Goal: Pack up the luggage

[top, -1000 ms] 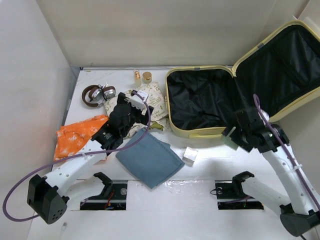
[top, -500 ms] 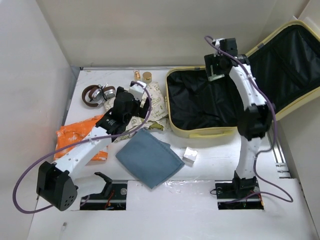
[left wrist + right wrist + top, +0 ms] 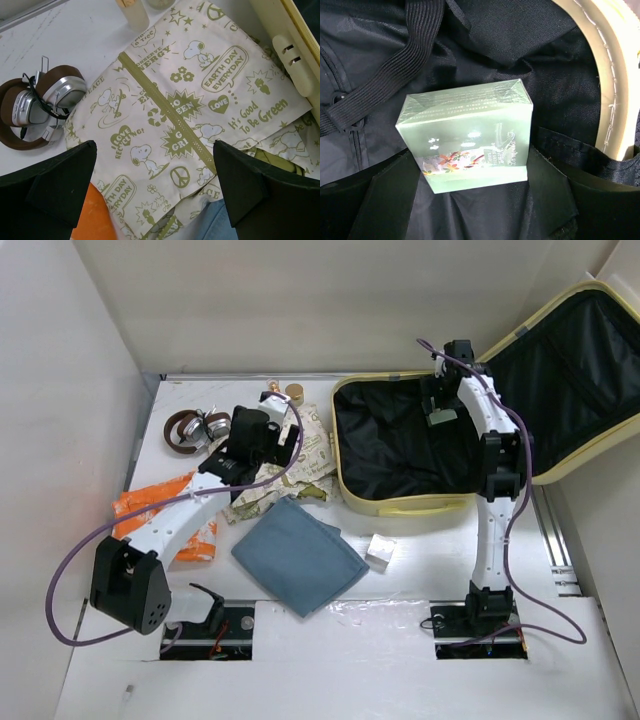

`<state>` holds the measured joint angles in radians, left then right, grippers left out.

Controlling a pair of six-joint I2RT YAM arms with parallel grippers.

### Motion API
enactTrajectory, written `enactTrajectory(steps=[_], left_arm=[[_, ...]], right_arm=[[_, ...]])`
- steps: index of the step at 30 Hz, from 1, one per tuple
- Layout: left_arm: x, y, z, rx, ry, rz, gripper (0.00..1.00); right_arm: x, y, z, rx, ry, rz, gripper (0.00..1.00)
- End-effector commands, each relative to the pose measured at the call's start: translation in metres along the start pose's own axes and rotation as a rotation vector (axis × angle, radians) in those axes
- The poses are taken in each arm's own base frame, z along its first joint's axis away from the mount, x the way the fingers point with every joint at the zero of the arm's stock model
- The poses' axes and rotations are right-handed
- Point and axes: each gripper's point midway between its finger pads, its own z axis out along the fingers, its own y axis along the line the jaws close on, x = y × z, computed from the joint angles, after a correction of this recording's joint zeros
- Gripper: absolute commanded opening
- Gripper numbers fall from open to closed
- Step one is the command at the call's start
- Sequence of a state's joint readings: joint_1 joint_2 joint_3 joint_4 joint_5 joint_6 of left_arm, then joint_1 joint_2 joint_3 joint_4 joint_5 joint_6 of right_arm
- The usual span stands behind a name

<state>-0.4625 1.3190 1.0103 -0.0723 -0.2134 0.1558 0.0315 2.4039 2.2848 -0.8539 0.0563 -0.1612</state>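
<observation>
The slimmer bottle (image 3: pixel 273 386) (image 3: pixel 134 14) behind the printed bag still stands outside the suitcase. My open left gripper will move outward past the printed bag and down around that bottle next.
The luggage (image 3: pixel 400 505) is a pale yellow hard-shell suitcase. It lies open at the right with black lining, its lid leaning back. Its rim shows in the right wrist view (image 3: pixel 615 75) and in the left wrist view (image 3: pixel 295 50). My right gripper (image 3: pixel 440 412) reaches into the suitcase's far part. In its wrist view it (image 3: pixel 470 187) is open around a pale green wrapped box (image 3: pixel 470 135) just above the lining. My left gripper (image 3: pixel 268 440) is open and empty; in its wrist view it (image 3: pixel 155 200) hovers above a cream Snoopy-print bag (image 3: pixel 190 100).
Brown and silver headphones (image 3: pixel 190 430) lie at the back left. Two small bottles (image 3: pixel 283 392) stand behind the printed bag. An orange cloth (image 3: pixel 150 510) lies at the left and a folded blue cloth (image 3: pixel 300 555) at the centre front. A small pale box (image 3: pixel 380 552) lies beside the blue cloth.
My right arm swung up from the table's front right and reached into the suitcase with the box. My left gripper moved back over the printed bag.
</observation>
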Motion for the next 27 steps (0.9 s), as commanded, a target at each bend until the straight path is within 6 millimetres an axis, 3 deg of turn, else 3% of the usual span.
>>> enactTrajectory(steps=[1,2,4,6,8,11,14,18,19,20,23,24,25,27], left_arm=[[-0.023,0.004,-0.001,-0.002,-0.047,-0.021,1.0],[-0.027,0.004,-0.001,-0.003,-0.056,-0.032,1.0],[-0.026,0.002,0.003,-0.002,-0.046,-0.041,1.0],[-0.038,0.002,0.004,-0.003,-0.066,-0.063,1.0],[-0.033,0.011,0.009,-0.025,-0.028,-0.116,1.0],[-0.041,0.017,0.016,0.0,-0.004,-0.169,1.0],[-0.051,0.023,0.021,-0.004,-0.013,-0.187,1.0],[-0.064,0.062,0.036,-0.09,-0.05,-0.162,1.0],[-0.067,0.062,0.041,-0.058,-0.053,-0.154,1.0],[-0.082,0.068,0.044,-0.052,-0.08,-0.135,1.0],[-0.07,0.07,0.08,-0.009,-0.009,-0.101,1.0],[-0.074,0.067,0.1,0.009,-0.004,-0.101,1.0],[-0.074,0.077,0.11,0.011,-0.004,-0.114,1.0],[-0.086,0.071,0.126,0.08,-0.028,-0.109,1.0]], right_arm=[[-0.024,-0.012,-0.004,0.071,-0.075,0.024,0.55],[-0.024,-0.013,0.0,0.049,-0.076,0.043,0.57],[-0.021,-0.006,0.005,0.015,-0.071,0.058,0.69],[-0.021,-0.008,0.005,0.027,-0.069,0.076,0.8],[-0.025,-0.008,-0.001,0.028,-0.082,0.089,1.0],[-0.036,0.001,-0.015,0.019,-0.113,0.085,1.0],[-0.052,0.01,-0.042,0.01,-0.164,0.072,1.0],[-0.072,0.026,-0.086,-0.013,-0.242,0.028,1.0],[-0.075,0.032,-0.101,-0.031,-0.261,0.02,1.0],[-0.078,0.039,-0.109,-0.074,-0.281,0.016,1.0],[-0.081,0.05,-0.135,-0.128,-0.331,-0.008,1.0],[-0.083,0.058,-0.142,-0.145,-0.355,-0.018,1.0],[-0.076,0.064,-0.141,-0.153,-0.342,-0.025,1.0],[-0.08,0.066,-0.162,-0.155,-0.375,-0.042,1.0]])
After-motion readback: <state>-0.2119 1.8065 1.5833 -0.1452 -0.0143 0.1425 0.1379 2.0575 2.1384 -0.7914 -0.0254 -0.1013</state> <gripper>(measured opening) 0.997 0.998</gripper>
